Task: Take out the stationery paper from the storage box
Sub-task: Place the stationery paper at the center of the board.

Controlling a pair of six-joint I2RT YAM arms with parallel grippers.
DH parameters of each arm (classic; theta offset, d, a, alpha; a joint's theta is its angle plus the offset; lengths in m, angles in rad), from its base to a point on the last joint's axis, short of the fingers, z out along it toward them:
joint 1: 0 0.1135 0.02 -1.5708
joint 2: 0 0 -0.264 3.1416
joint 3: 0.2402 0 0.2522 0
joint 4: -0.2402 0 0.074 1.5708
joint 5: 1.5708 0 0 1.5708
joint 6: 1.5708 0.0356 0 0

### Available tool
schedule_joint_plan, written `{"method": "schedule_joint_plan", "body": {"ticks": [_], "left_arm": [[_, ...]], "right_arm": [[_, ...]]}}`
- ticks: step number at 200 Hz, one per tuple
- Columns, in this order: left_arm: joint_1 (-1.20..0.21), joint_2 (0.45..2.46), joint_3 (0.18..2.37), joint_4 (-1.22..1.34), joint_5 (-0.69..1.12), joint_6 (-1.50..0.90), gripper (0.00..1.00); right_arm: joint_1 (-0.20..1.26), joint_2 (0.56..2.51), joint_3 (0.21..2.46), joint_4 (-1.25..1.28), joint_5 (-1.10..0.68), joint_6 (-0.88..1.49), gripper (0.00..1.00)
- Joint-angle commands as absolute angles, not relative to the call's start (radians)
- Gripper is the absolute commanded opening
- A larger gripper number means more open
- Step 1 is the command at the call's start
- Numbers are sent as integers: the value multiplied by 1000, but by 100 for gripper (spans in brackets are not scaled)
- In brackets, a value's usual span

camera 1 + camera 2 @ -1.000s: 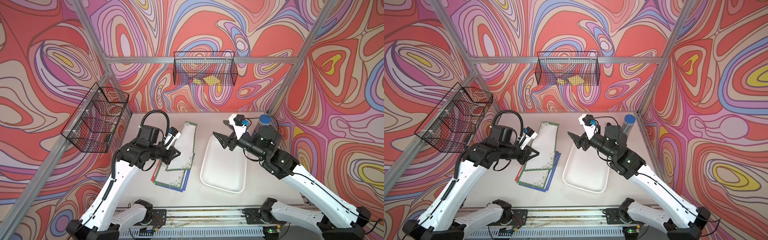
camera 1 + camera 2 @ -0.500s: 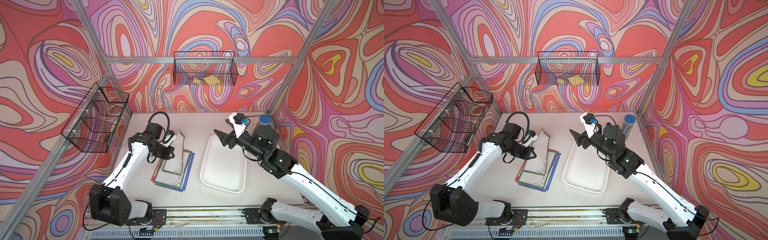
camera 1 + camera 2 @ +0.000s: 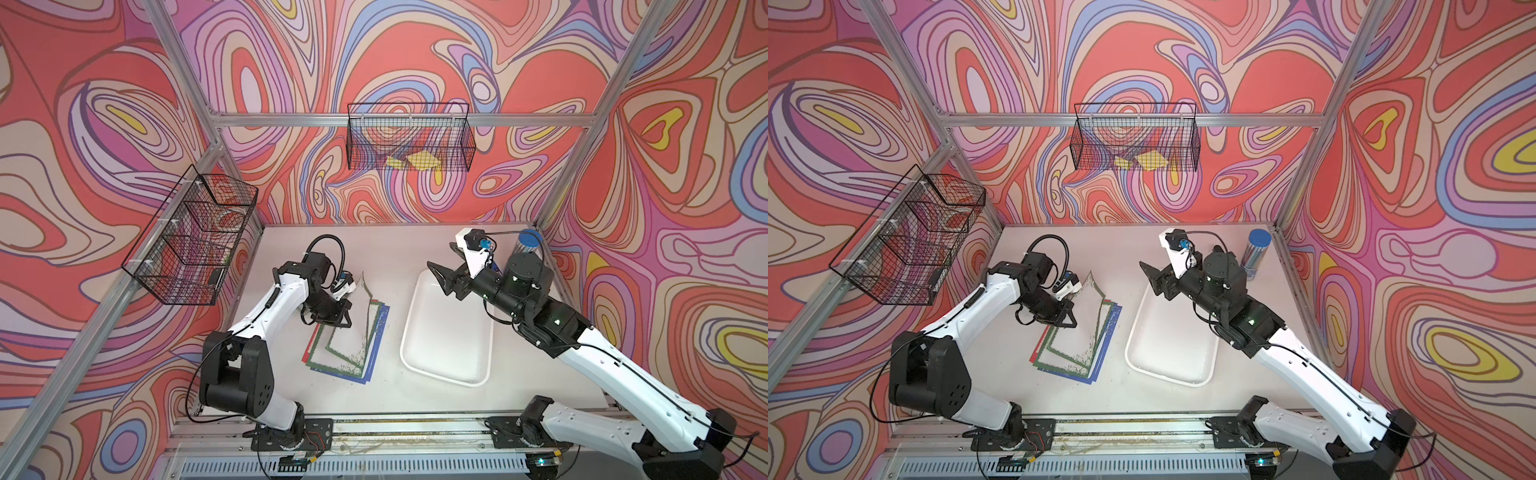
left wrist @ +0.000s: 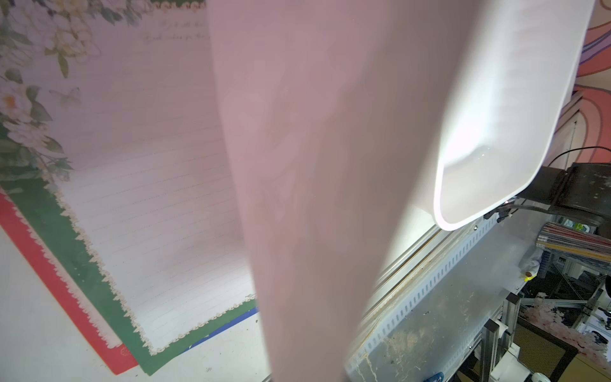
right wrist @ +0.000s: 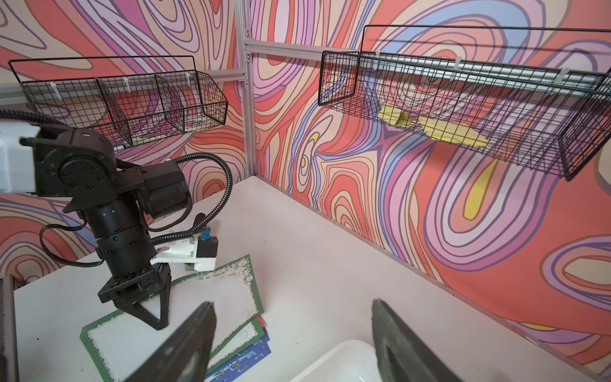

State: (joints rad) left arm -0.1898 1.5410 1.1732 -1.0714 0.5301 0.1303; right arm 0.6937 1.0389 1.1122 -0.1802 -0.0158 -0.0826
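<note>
My left gripper lowers the held edge onto the stack's side away from the storage box (image 3: pixel 449 332) next and releases it. The sheet's far end still curls up.
Several sheets of stationery paper (image 3: pixel 349 345) (image 3: pixel 1075 345) lie fanned on the table left of the storage box, with green, red and blue borders. My left gripper (image 3: pixel 337 322) (image 3: pixel 1068 320) (image 5: pixel 158 322) is shut on the left edge of the top green-bordered sheet. That sheet's far end curls up, and it fills the middle of the left wrist view as a blurred pink band over the lined stack (image 4: pixel 148 198). The white storage box (image 3: pixel 449 332) (image 3: pixel 1169 332) (image 4: pixel 496 132) (image 5: pixel 340 360) shows nothing inside. My right gripper (image 3: pixel 442 257) (image 3: pixel 1152 259) (image 5: pixel 292 304) hangs open above the box's far end.
A black wire basket (image 3: pixel 195 237) hangs on the left wall. Another basket (image 3: pixel 409 139) on the back wall holds yellow paper pieces (image 3: pixel 415 160). A blue-capped tube (image 3: pixel 530 241) (image 3: pixel 1258 249) stands in the far right corner. A metal rail (image 3: pixel 395 428) runs along the front edge.
My left arm has lowered and drawn back over the stack, and the long sheet is still held up in its gripper. The right arm has barely moved.
</note>
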Motion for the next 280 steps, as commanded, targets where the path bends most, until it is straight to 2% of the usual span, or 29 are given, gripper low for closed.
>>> {"method": "schedule_joint_plan", "body": {"ticks": [1,75,105,167,232,252,280], "left_arm": [[-181,1575,1167,-1110,485,148,2],[-175,1640,1178,-1098,320,121,8],[-175,1672,1193,-1092,260,112,15],[-175,1720,1190,-1071,81,67,21],[-175,1736,1183,-1046,72,50,40],[-175,1738,1184,-1045,23,37,51],[-173,1737,1184,-1046,-22,28,55]], "right_arm": [[696,1043,1097,-188,-8,-73,77],[695,1056,1097,-200,5,-93,77],[695,1055,1105,-205,5,-97,77],[695,1042,1092,-201,80,-117,77],[695,1067,1110,-192,86,-124,77],[695,1079,1116,-190,94,-126,77],[695,1095,1130,-195,95,-126,77]]}}
